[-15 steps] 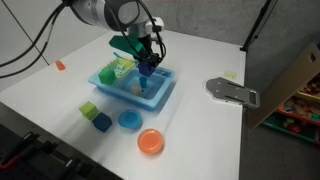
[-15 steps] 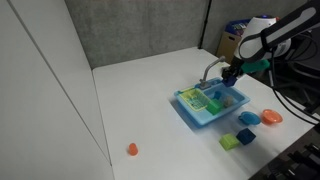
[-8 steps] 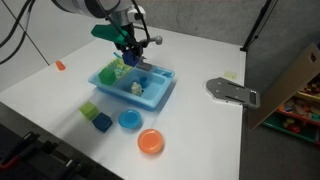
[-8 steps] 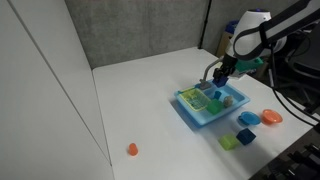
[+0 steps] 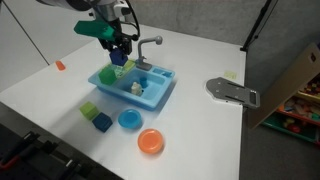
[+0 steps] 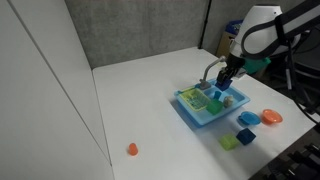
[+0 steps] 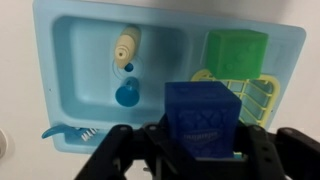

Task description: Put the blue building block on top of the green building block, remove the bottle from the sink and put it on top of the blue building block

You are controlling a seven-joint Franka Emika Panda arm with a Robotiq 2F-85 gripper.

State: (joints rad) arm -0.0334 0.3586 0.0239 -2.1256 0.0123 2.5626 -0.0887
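Observation:
The robot needs to move its gripper across above the sink until it is over the green block's top, then lower it to release the royal-blue block, because that top is clear and flat.
In the wrist view my gripper is shut on the royal-blue building block, one finger on each side of it. It hangs above the light-blue toy sink. The green building block stands on the sink's yellow drain rack, just beyond the blue block. The pale bottle lies in the basin. In both exterior views the gripper hovers over the sink, near the green block. The bottle also shows in an exterior view.
A light-green cube, a navy-blue cube, a blue plate and an orange plate lie in front of the sink. The grey faucet stands at the sink's back. A grey flat object and a small orange piece lie farther off.
My gripper has carried the blue block from over the basin's middle across the sink toward the green block's side, rising a little. The bottle has not moved.

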